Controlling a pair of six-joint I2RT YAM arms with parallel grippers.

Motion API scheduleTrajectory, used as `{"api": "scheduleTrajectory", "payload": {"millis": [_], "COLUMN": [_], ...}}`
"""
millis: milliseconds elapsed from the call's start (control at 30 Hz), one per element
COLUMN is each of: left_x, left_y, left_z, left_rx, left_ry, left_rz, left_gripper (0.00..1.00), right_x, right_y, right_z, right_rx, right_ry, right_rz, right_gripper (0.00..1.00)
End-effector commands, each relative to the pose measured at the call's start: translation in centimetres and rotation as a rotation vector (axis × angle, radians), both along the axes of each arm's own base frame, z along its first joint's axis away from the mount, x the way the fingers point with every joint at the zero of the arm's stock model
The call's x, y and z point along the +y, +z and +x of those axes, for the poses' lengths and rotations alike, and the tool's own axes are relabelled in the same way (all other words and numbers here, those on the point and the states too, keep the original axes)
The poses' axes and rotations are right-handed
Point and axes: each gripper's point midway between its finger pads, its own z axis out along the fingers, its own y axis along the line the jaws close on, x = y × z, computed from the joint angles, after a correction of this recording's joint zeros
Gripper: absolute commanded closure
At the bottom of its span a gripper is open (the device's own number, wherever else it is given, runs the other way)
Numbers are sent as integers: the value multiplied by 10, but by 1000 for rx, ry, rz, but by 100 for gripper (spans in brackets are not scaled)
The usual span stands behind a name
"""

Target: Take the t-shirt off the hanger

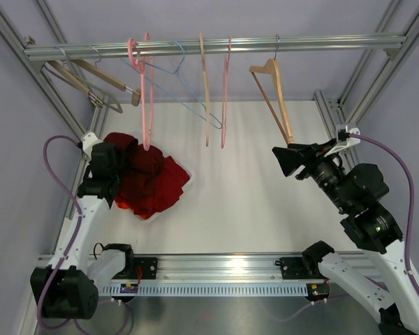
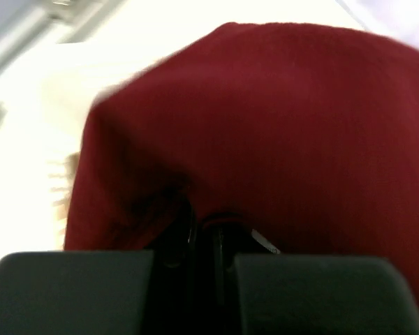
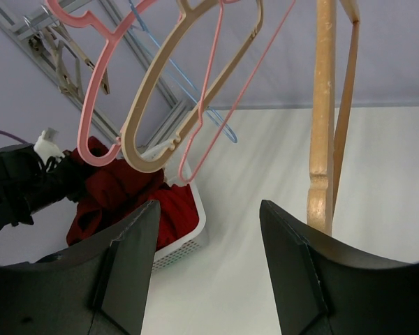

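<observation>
My left gripper moves down next and shifts toward the middle of the white basket.
The red t-shirt lies heaped in a white basket at the left, and none of the hangers carries it. A pink hanger hangs bare from the rail right above it. My left gripper is sunk into the heap. In the left wrist view its fingers stand pressed together, with the t-shirt bunched at their tips and a white label beside them. My right gripper hovers open at the right, under a wooden hanger, with nothing between its fingertips. The t-shirt also shows far left in the right wrist view.
An aluminium rail crosses the back with several bare hangers: a beige one, a thin pink one, a blue wire one and wooden ones at the far left. Frame posts stand at both sides.
</observation>
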Motion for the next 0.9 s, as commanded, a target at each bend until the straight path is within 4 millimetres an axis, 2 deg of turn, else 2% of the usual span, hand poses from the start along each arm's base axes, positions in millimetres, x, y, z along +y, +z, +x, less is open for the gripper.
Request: {"api": "scheduleTrajectory", "payload": {"millis": [0, 100, 167, 267, 300, 367, 433, 467, 500, 567, 600, 633, 867], "left_x": [-27, -25, -23, -22, -21, -18, -15, -13, -12, -9, -9, -10, -6], "left_y": [13, -22, -57, -83, -85, -85, -68, -61, -45, -27, -11, -4, 52], "left_z": [24, 31, 26, 19, 18, 13, 7, 5, 0, -5, -9, -12, -40], "left_rx": [-40, 56, 136, 173, 177, 171, 121, 94, 44, -1, -34, -48, -192], "left_ry": [-115, -97, -75, -48, -38, -9, 5, 15, 17, 27, 24, 16, -10], "left_rz": [-106, -113, -121, -147, -150, -157, -155, -152, -150, -142, -142, -140, -97], "left_gripper": [100, 100, 100, 95, 92, 79, 60, 38, 29, 9, 5, 2, 1], "right_x": [1, 0, -3, -7, -8, -9, -10, -10, -9, -9, -9, -8, -9], "right_y": [4, 4, 4, 5, 6, 10, 12, 13, 13, 15, 15, 15, 24], "right_z": [-9, -12, -15, -18, -20, -21, -22, -23, -22, -22, -23, -22, -25], "right_rx": [-13, -17, -21, -29, -29, -36, -41, -44, -44, -46, -46, -46, -55], "right_ry": [30, 32, 26, 15, 17, 16, 16, 16, 18, 20, 22, 22, 28], "right_rz": [23, 25, 30, 32, 32, 32, 35, 37, 37, 39, 45, 45, 54], "right_gripper": [33, 33, 33, 33, 33, 33, 33, 33, 33, 33, 33, 33, 33]}}
